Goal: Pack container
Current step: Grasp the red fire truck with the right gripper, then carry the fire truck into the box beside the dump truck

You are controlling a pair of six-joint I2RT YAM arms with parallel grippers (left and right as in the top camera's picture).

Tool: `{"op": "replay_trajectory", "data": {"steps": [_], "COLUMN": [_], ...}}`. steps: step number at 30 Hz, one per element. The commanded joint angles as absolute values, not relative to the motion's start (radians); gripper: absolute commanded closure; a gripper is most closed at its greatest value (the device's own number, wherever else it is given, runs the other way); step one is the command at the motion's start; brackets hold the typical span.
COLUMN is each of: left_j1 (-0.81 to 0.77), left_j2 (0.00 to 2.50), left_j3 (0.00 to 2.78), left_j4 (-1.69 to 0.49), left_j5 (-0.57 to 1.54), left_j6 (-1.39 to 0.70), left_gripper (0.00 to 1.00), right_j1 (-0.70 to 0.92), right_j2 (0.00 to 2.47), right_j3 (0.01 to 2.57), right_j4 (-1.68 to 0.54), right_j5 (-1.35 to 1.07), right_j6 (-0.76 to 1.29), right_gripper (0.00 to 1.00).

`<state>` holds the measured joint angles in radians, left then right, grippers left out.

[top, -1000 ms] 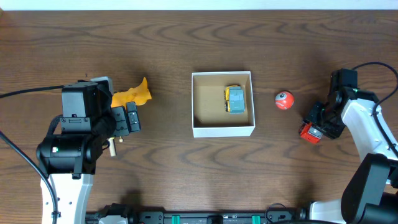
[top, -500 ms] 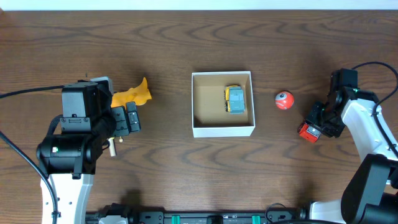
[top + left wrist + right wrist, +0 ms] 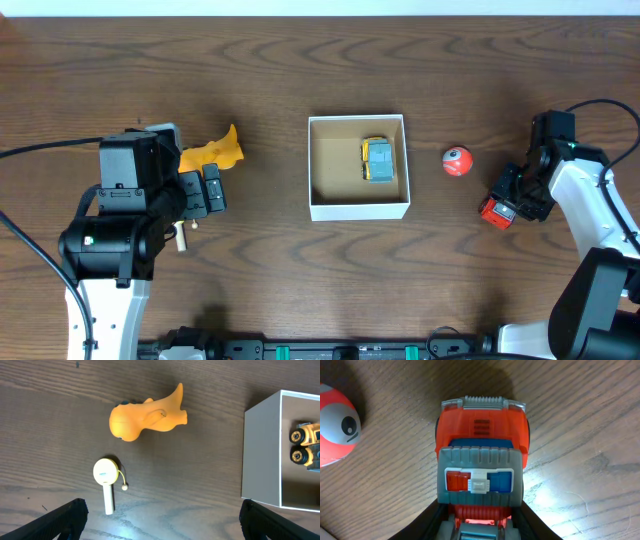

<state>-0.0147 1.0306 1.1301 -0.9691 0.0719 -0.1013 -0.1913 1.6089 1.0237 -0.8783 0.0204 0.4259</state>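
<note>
My right gripper holds the truck [image 3: 493,211] and needs to lift it over the container's side, lower it onto the container's brown bottom beside the car [image 3: 378,160] and let go, because that spot is empty.
The container [image 3: 358,210] is a square white box with a brown inside at the table's middle. A yellow and blue toy car [image 3: 378,160] lies in its right half. In the left wrist view the container's white wall [image 3: 260,450] is at the right, with the car's wheels [image 3: 305,445] inside. My right gripper [image 3: 510,200] is shut on a red toy truck [image 3: 493,211] at the table, right of the box. The right wrist view shows the truck [image 3: 482,435] between the gripper's [image 3: 482,521] fingers. My left gripper [image 3: 207,190] is open and empty, left of the box; it also shows in the left wrist view [image 3: 160,522].
A red ball with an eye [image 3: 456,161] lies between the box and the truck, and shows in the right wrist view [image 3: 335,425]. An orange toy animal [image 3: 212,150] lies by the left gripper, also in the left wrist view [image 3: 147,415]. A small white round rattle drum with a stem [image 3: 106,477] lies below it.
My right gripper with the red truck has stayed in place. The left arm and the other toys have not moved.
</note>
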Motion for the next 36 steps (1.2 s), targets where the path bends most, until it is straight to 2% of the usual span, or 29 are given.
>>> {"op": "replay_trajectory", "data": {"steps": [1,11,19,28,36], "left_j1": [-0.01,-0.01,-0.01,-0.01,-0.01], "left_j2": [1.032,1.032,1.032,1.032,1.032], "left_j3": [1.133,1.133,1.133,1.133,1.133], "left_j4": [-0.971,-0.971,-0.972,-0.971,-0.972], "left_j5": [0.072,0.072,0.072,0.072,0.072], "left_j6": [-0.103,-0.103,-0.104,-0.104,-0.104], "left_gripper": [0.02,0.02,0.02,0.02,0.02], "right_j1": [-0.182,-0.083,0.206,0.566,0.694], "right_j2": [1.573,1.361,1.236,1.252,1.409], "right_j3": [1.025,1.065,1.181,1.258,1.258], "right_j4": [-0.883,-0.903,-0.9,-0.776,-0.708], "right_j5": [0.022,0.025,0.035,0.178,0.292], "right_j6": [0.418,0.382,0.365,0.424,0.569], "right_gripper": [0.99,0.99,0.99,0.99,0.99]}}
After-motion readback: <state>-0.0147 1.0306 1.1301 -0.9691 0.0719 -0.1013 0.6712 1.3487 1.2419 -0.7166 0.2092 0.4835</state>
